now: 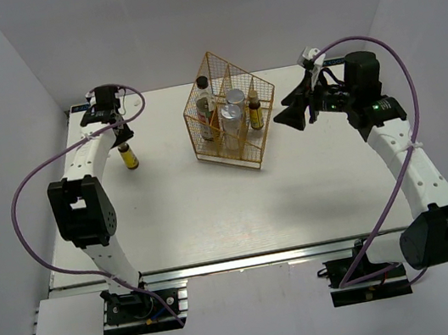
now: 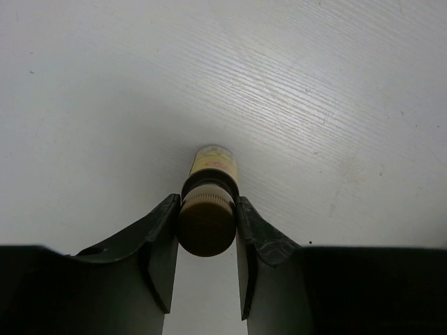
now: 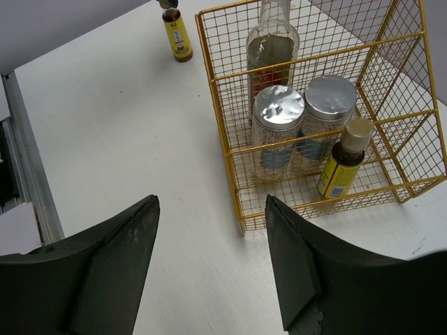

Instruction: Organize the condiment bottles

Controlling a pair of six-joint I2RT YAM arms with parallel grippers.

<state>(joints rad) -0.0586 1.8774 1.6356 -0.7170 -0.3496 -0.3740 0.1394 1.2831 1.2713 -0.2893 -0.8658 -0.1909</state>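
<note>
My left gripper has the empty bottom of the basket nearer than the other yellow bottle to its right in the top view, so it needs to lift, cross, lower and release next.
A yellow bottle (image 1: 128,157) with a brown neck stands on the table at the far left. My left gripper (image 1: 122,136) is shut on its cap; in the left wrist view both fingers of the gripper (image 2: 207,208) press the cap (image 2: 206,227). The gold wire basket (image 1: 204,149) holds the dark red-label bottle (image 1: 204,106), two white silver-topped bottles (image 1: 235,97) (image 1: 231,115) and the other yellow bottle (image 1: 256,111). My right gripper (image 1: 291,117) is open and empty, just right of the basket. In the right wrist view (image 3: 209,202) it looks at the basket (image 3: 241,209).
The basket has wire dividers and stands at the middle back of the white table (image 1: 214,212). White walls close in the left, back and right sides. A metal rail (image 1: 248,260) runs along the near edge.
</note>
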